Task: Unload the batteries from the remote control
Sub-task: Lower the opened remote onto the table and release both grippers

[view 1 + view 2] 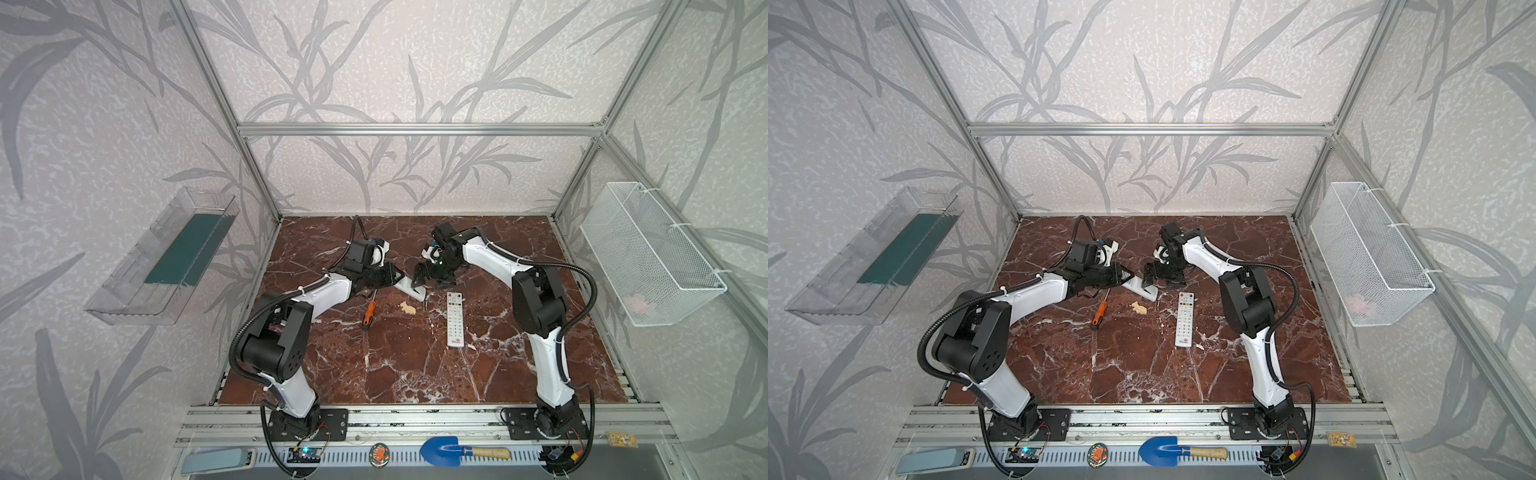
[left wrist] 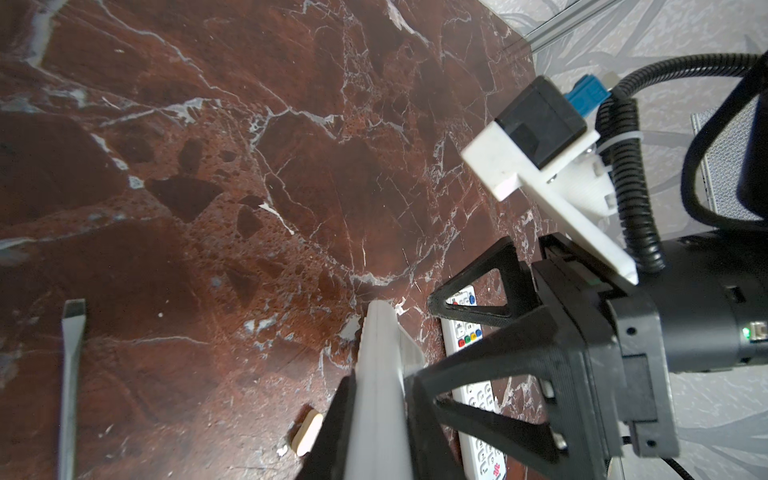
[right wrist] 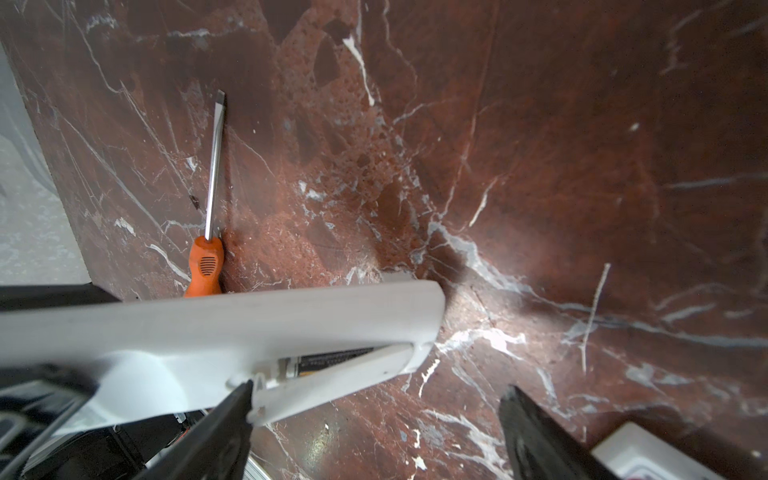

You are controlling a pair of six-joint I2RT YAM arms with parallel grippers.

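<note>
My left gripper is above the clear, bare marble just outward of the small cream object, so it should lower the remote control [image 1: 1142, 291] onto that spot and let go of it.
My left gripper [image 2: 378, 395] is shut on a white remote control [image 2: 380, 332], holding it on edge above the marble table [image 1: 374, 374]. In the right wrist view the remote control [image 3: 249, 316] has its back cover [image 3: 332, 382] lifted ajar. A dark battery [image 3: 328, 358] shows in the gap. My right gripper [image 3: 376, 415] is open, with one fingertip [image 3: 239, 399] against the cover's end and the other well clear. In both top views the two grippers [image 1: 397, 276] [image 1: 432, 282] meet at the held remote control [image 1: 1142, 291] near the table's middle back.
A second white remote [image 1: 455, 319] lies face up on the table just right of the grippers. An orange-handled screwdriver [image 1: 369, 311] and a small cream object [image 1: 408, 308] lie to the left. A wire basket [image 1: 648, 253] hangs right, a clear tray [image 1: 162, 257] left.
</note>
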